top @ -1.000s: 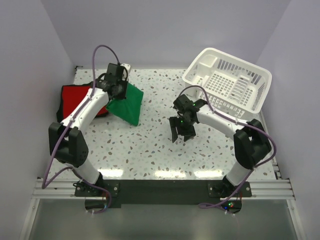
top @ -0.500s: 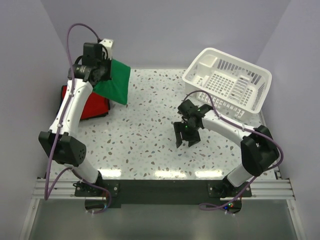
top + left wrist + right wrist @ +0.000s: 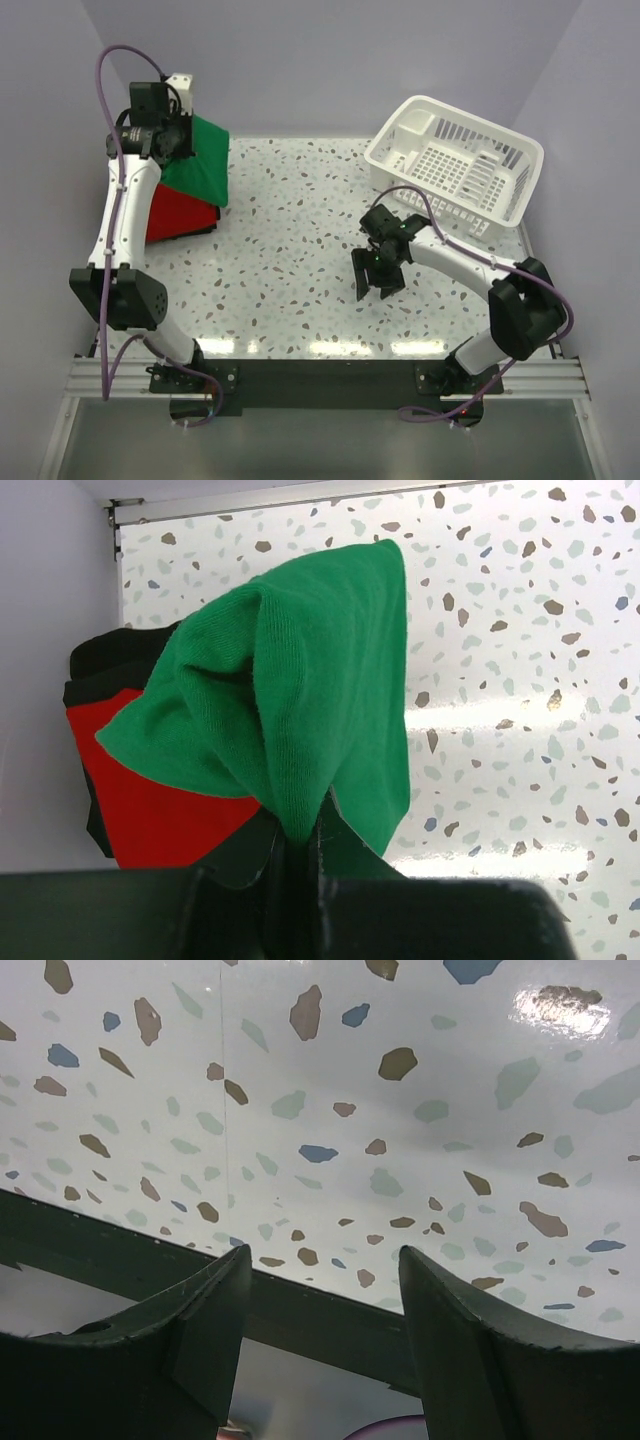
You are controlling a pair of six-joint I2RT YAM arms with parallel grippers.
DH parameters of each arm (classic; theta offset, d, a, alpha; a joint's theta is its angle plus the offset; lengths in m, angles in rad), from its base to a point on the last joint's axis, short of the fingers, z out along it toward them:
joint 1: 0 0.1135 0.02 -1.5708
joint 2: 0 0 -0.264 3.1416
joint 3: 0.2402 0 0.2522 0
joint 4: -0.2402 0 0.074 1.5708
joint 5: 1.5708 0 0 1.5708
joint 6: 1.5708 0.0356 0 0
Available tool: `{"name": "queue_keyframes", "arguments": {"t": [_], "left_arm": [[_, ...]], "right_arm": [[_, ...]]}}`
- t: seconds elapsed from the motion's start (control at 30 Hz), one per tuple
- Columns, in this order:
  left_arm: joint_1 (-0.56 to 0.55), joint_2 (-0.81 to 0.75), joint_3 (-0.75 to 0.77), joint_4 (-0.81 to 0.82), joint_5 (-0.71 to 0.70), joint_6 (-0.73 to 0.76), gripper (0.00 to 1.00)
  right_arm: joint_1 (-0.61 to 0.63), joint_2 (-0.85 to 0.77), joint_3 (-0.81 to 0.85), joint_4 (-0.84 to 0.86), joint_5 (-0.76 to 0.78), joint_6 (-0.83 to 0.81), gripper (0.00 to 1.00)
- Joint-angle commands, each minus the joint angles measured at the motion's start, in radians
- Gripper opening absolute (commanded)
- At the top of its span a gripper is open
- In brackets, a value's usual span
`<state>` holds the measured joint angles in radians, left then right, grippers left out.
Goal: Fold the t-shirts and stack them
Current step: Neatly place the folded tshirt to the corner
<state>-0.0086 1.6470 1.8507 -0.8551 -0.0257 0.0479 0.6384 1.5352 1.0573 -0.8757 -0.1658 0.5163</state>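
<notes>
My left gripper will next move down and to its left in the top view, where the red t-shirt (image 3: 178,213) (image 3: 170,802) lies, and let go of the green t-shirt on it.
The folded green t-shirt (image 3: 200,165) hangs from my left gripper (image 3: 172,138), which is shut on its upper edge and holds it in the air at the far left. In the left wrist view the green t-shirt (image 3: 300,700) drapes from the closed gripper (image 3: 297,845). The folded red t-shirt (image 3: 178,213) lies on the table below it, partly covered; it also shows in the left wrist view (image 3: 160,810). My right gripper (image 3: 378,290) is open and empty over bare table at centre right, and the right wrist view shows it (image 3: 325,1260) with nothing between the fingers.
A white slatted plastic basket (image 3: 455,160) stands tilted at the back right. The left wall is close beside the red shirt. The speckled table (image 3: 290,250) runs between the two arms. A black rail edges the near side of the table (image 3: 330,1320).
My left gripper has carried the green t-shirt up and to the left, from beside the red shirt to above it. My right gripper has drifted slightly toward the near edge, still open.
</notes>
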Motion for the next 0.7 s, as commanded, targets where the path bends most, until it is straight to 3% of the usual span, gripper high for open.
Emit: {"name": "queue_keyframes", "arguments": {"t": [0.0, 0.4, 0.67], "left_arm": [[0.039, -0.016, -0.011, 0.045, 0.056, 0.032, 0.00], [0.173, 0.005, -0.143, 0.114, 0.112, 0.035, 0.00], [0.283, 0.048, -0.143, 0.119, 0.165, 0.040, 0.00]], "right_arm": [[-0.002, -0.052, -0.023, 0.004, 0.014, 0.016, 0.64], [-0.002, -0.101, -0.051, -0.008, 0.009, 0.021, 0.64], [-0.003, -0.132, -0.079, -0.025, 0.008, 0.016, 0.64]]}}
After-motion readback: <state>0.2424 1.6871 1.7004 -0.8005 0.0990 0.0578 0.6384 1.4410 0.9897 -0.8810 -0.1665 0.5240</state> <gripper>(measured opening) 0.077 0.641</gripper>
